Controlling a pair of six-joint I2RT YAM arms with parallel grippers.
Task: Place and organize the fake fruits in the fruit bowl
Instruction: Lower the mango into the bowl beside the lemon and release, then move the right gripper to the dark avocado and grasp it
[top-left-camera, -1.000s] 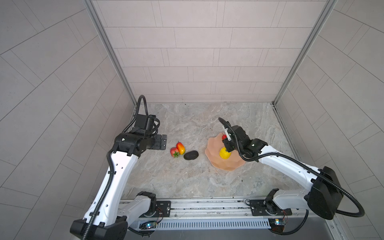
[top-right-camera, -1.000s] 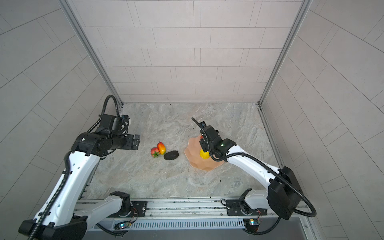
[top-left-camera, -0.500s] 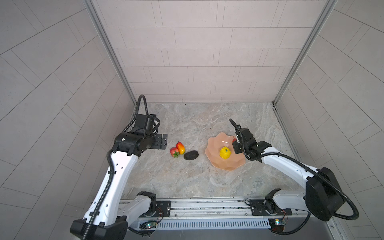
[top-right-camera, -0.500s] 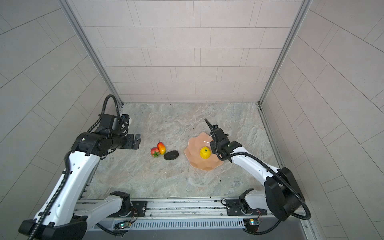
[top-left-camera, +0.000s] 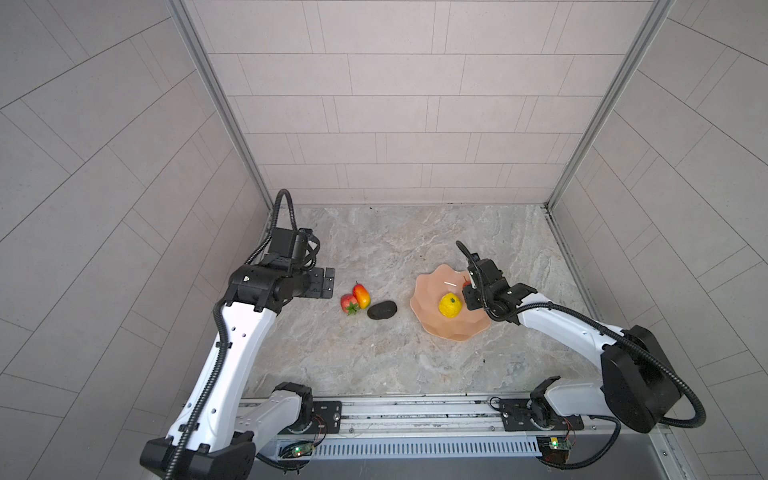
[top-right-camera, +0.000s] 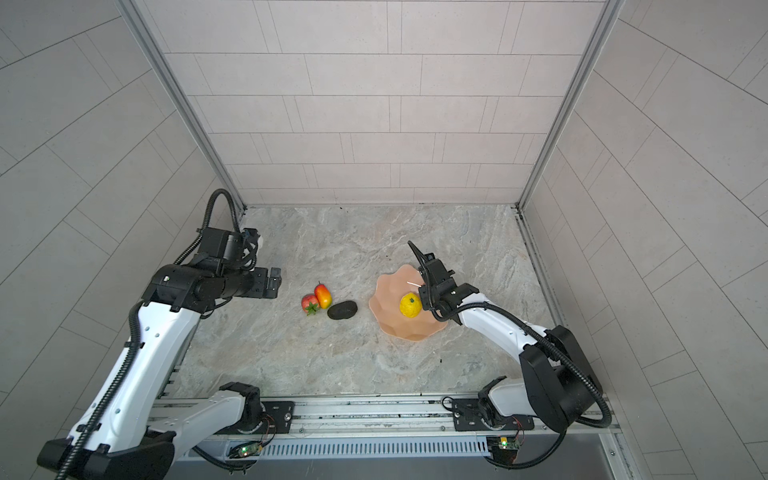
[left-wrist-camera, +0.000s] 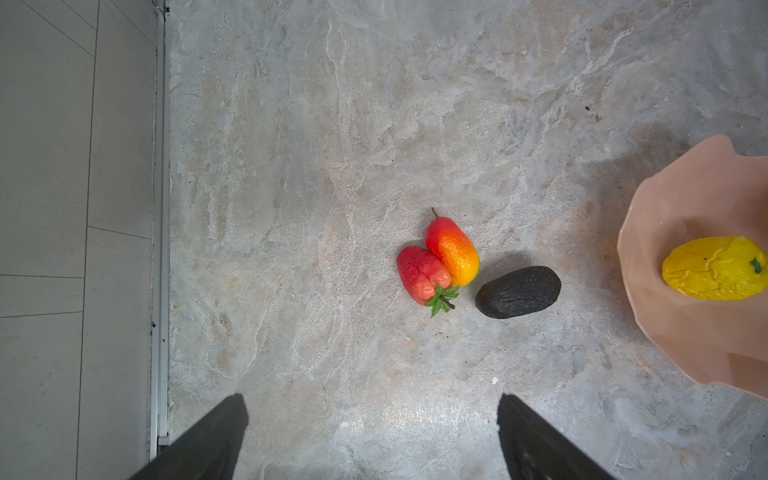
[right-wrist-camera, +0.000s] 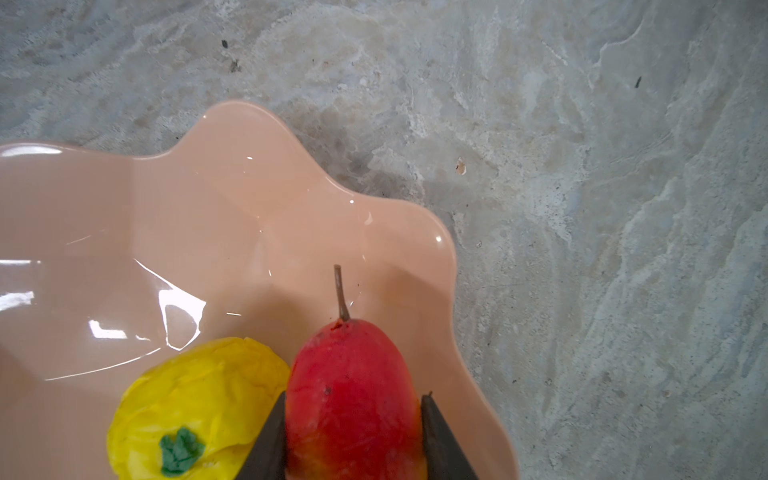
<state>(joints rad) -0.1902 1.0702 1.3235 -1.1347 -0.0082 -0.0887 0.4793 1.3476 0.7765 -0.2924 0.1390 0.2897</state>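
My right gripper is above the bowl's free inner side (right-wrist-camera: 417, 332), so it will next lower the red-orange mango and let go of it beside the bumpy yellow fruit (right-wrist-camera: 195, 399).
My right gripper (right-wrist-camera: 353, 401) is shut on a red-orange mango (right-wrist-camera: 349, 395), held stem outward just inside the right side of the peach fruit bowl (right-wrist-camera: 208, 208). A bumpy yellow fruit (right-wrist-camera: 195, 399) lies in the bowl right beside it. In both top views the right gripper (top-left-camera: 469, 286) (top-right-camera: 428, 286) hangs over the bowl (top-left-camera: 432, 320) (top-right-camera: 390, 320). Left of the bowl a second mango (left-wrist-camera: 453, 255), a strawberry (left-wrist-camera: 422, 274) and a black avocado (left-wrist-camera: 518, 292) lie close together on the table. My left gripper (left-wrist-camera: 372, 399) (top-left-camera: 328, 282) is open, raised to their left.
The marble tabletop is boxed in by tiled walls at the left, back and right, with metal corner posts (top-left-camera: 232, 124). The arms' base rail (top-left-camera: 415, 415) runs along the front edge.
My right gripper, still holding the mango, has moved from above the yellow fruit toward the bowl's right side. The left arm has not moved.
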